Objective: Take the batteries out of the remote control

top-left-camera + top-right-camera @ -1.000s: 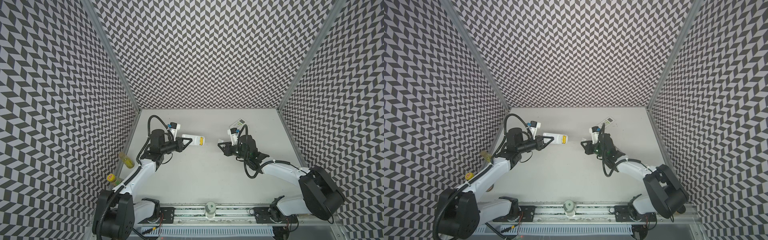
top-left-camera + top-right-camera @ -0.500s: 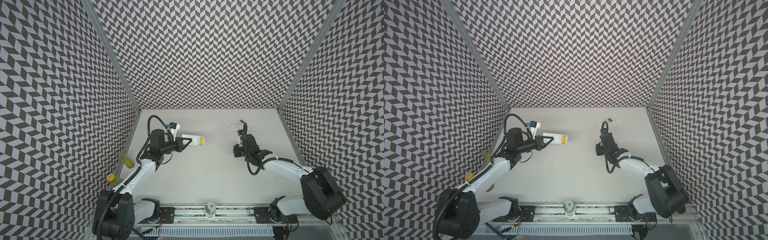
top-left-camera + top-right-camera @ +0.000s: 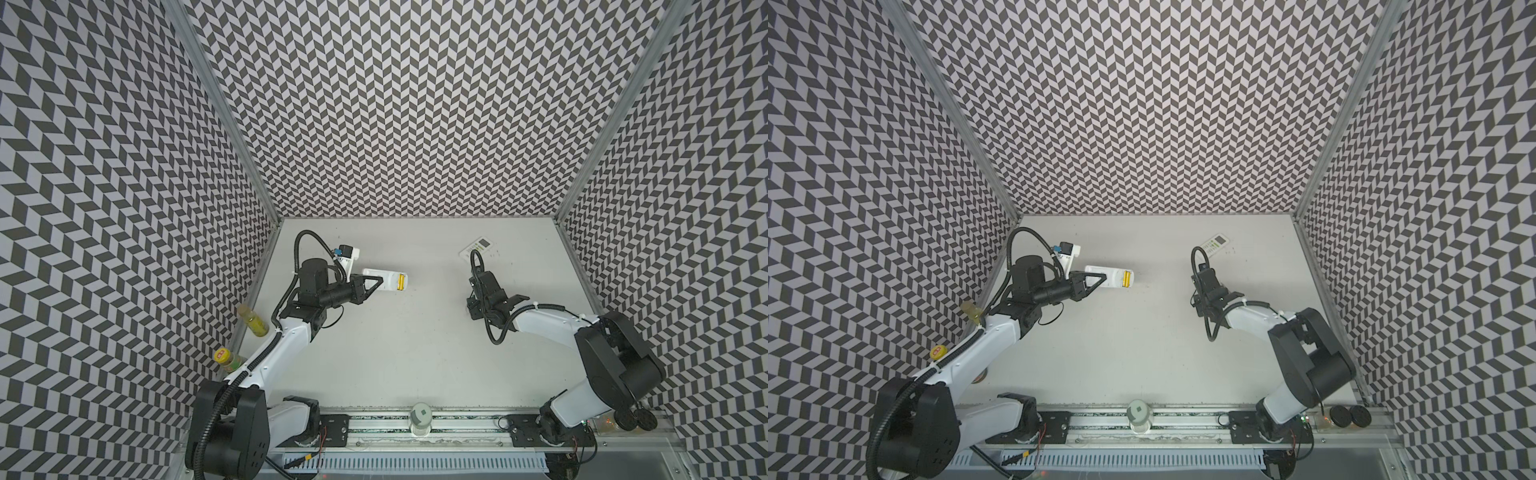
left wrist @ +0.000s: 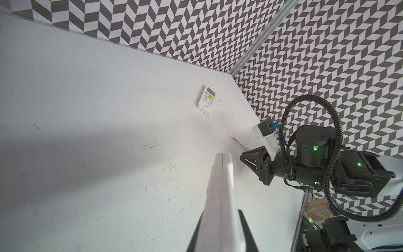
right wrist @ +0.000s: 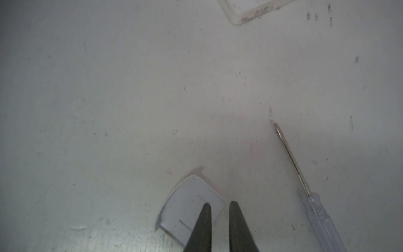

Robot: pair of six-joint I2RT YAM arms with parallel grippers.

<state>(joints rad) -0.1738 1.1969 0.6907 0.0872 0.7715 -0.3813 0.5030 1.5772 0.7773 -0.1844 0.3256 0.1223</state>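
Note:
Next, my left gripper goes down to the bare tabletop below it and lets go of the white remote control (image 3: 384,281) there, as its open battery compartment already faces up.
My left gripper (image 3: 375,285) is shut on a white remote control (image 3: 384,281), holding it level above the table's left side. In both top views two yellow batteries (image 3: 401,281) (image 3: 1126,279) lie side by side in the open compartment at its far end. The left wrist view shows the remote (image 4: 221,185) edge-on between the fingers. My right gripper (image 5: 219,204) hangs low over the table on the right (image 3: 473,311). Its jaws stand a narrow gap apart with nothing gripped. A small white battery cover (image 5: 187,205) lies flat on the table under them.
A thin clear-handled screwdriver (image 5: 305,185) lies close beside the right gripper. A second white remote (image 3: 478,246) rests face up near the back right. Two bottles (image 3: 253,326) stand at the table's left edge. A white cup (image 3: 420,417) sits on the front rail.
The right gripper drew away from the held remote's end, swung right and came down low over the table; its jaws have parted slightly over the cover. The left arm has not moved.

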